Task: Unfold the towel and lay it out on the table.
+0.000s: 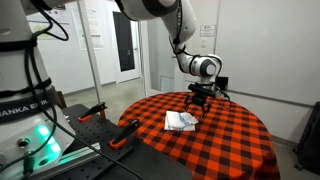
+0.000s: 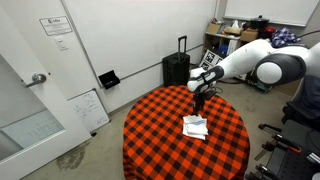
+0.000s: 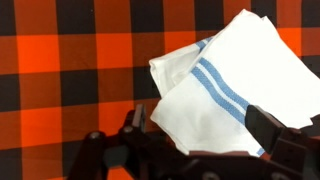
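Note:
My gripper moves down onto the towel's top end (image 1: 189, 116) (image 3: 171, 119) and closes there next, since that end already shows between the open fingers hanging above it.
A folded white towel with blue stripes (image 1: 181, 121) lies on the round table with the red and black checked cloth (image 1: 230, 140). It also shows in an exterior view (image 2: 195, 125) and in the wrist view (image 3: 240, 70). My gripper (image 1: 198, 98) hangs a little above the table, over the towel's far side, as an exterior view (image 2: 199, 100) also shows. In the wrist view the gripper (image 3: 200, 135) is open, with a corner of the towel showing between its two fingers. It holds nothing.
A black suitcase (image 2: 176, 68) and a small whiteboard (image 2: 88, 108) stand on the floor beyond the table (image 2: 150, 140). Orange-handled clamps (image 1: 125, 140) and my own base with a green light (image 1: 40, 140) sit near the table's edge. Shelves with clutter (image 2: 235, 40) stand behind.

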`<state>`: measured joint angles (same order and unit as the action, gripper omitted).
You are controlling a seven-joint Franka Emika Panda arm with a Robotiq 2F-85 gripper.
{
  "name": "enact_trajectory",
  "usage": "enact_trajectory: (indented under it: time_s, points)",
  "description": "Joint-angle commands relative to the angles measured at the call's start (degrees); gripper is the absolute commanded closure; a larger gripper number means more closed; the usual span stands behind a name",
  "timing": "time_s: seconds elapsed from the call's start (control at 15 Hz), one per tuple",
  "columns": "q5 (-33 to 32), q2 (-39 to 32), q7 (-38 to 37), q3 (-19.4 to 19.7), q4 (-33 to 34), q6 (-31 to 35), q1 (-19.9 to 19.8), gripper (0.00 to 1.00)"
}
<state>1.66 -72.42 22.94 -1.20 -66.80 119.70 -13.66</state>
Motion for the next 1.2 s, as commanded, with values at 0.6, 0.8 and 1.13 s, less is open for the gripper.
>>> enact_trajectory:
  time_s: [0.6,0.8,1.13]
  points:
    - [-1.09,-12.95,0.22,-0.12,13.37,1.23,0.51,0.28]
    - [-0.76,-13.72,0.39,0.23,14.01,1.96,0.81,0.5]
    - [-1.03,-11.56,1.15,0.44,18.4,-1.94,0.05,0.88]
